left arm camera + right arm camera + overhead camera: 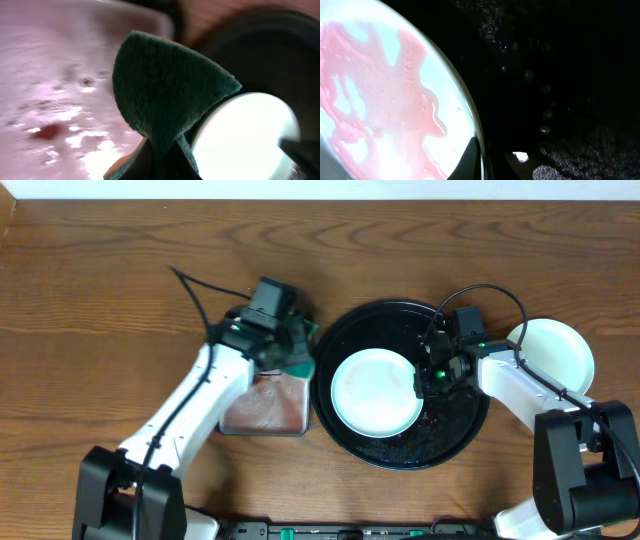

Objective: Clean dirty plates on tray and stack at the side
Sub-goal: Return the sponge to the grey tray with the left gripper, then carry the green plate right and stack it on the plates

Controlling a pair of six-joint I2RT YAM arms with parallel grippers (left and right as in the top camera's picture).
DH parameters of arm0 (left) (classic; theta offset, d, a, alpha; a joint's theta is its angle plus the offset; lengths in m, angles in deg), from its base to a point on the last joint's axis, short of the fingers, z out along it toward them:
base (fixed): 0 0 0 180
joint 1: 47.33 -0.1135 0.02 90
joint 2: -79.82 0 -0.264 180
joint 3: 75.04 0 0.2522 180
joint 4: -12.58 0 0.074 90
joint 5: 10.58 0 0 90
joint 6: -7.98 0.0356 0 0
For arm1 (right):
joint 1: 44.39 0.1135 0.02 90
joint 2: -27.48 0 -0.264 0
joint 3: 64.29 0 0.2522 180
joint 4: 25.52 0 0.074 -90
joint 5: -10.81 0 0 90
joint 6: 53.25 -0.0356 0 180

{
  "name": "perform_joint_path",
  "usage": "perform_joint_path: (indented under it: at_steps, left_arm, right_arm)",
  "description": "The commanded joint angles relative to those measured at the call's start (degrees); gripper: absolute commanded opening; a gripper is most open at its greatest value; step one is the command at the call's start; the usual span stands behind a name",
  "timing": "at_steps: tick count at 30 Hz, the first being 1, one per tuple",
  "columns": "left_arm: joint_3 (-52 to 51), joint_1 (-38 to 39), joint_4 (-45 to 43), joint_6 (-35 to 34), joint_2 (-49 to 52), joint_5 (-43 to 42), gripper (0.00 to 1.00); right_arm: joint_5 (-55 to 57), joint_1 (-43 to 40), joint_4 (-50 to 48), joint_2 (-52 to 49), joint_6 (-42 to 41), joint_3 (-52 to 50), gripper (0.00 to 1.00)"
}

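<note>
My left gripper shifts away from the black tray next and goes down onto the small rectangular tray's bottom, since that small tray lies open beside the raised sponge.
The round black tray [455,430] sits mid-table with one pale mint plate [376,392] on it. My right gripper [432,375] is shut on that plate's right rim. In the right wrist view the plate [385,100] carries a wet pink-red smear, one of my fingers [472,160] lies on its rim, and the gripper [485,165] pinches the edge. A second pale plate [555,350] rests on the table right of the tray. My left gripper [298,352] is shut on a green sponge [165,95] at the tray's left edge; its jaws [167,162] clamp the sponge's lower end.
A small rectangular tray [262,408] holding pinkish water lies left of the black tray, below my left gripper; the same tray [55,90] shows red specks in the left wrist view. A black cable [200,290] loops over the wooden table [100,260].
</note>
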Motion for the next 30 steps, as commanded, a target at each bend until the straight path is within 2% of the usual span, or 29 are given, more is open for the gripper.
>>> perform_joint_path:
  at_steps: [1,6,10,17,19,21,22,25,26,28,30]
  left_arm:
    - [-1.68,-3.74,0.81,4.57,0.52,0.55,0.07]
    - [-3.80,-5.92,0.55,9.42,0.87,0.57,0.08]
    - [-4.59,-6.14,0.26,12.17,1.60,0.57,0.08]
    - [-4.59,-6.14,-0.63,13.16,6.19,2.71,0.08]
    - [-4.59,-6.14,-0.79,13.16,7.63,3.58,0.16]
    - [-4.59,-6.14,-1.20,13.16,8.76,3.58,0.17]
    - [-4.59,-6.14,-1.22,13.16,9.03,3.58,0.23]
    - [-4.59,-6.14,-1.29,13.16,9.05,3.58,0.50]
    - [-4.59,-6.14,-1.33,13.16,9.05,3.58,0.56]
    - [-4.59,-6.14,-1.42,13.16,9.07,3.58,0.61]
    - [-4.59,-6.14,-1.44,13.16,9.07,3.58,0.62]
  right_arm:
    - [-0.09,0.96,-1.49,-1.46,0.24,-1.25,0.01]
    - [0.76,0.61,-1.75,1.53,0.87,1.07,0.01]
    - [10.54,0.59,-0.09,6.99,0.94,4.55,0.01]
    - [25.29,1.68,0.20,16.74,7.30,6.43,0.01]
    - [29.44,2.78,0.24,18.43,8.98,6.43,0.01]
    - [34.14,4.17,0.15,19.74,10.40,6.43,0.01]
    - [36.37,4.96,0.15,20.26,11.17,6.43,0.01]
    - [43.45,7.82,0.00,21.66,13.66,6.43,0.01]
    - [45.72,9.01,-0.22,22.01,14.67,6.43,0.01]
    - [49.42,11.67,-0.81,22.53,16.85,6.43,0.01]
    - [52.92,14.29,-1.36,22.71,18.97,6.43,0.01]
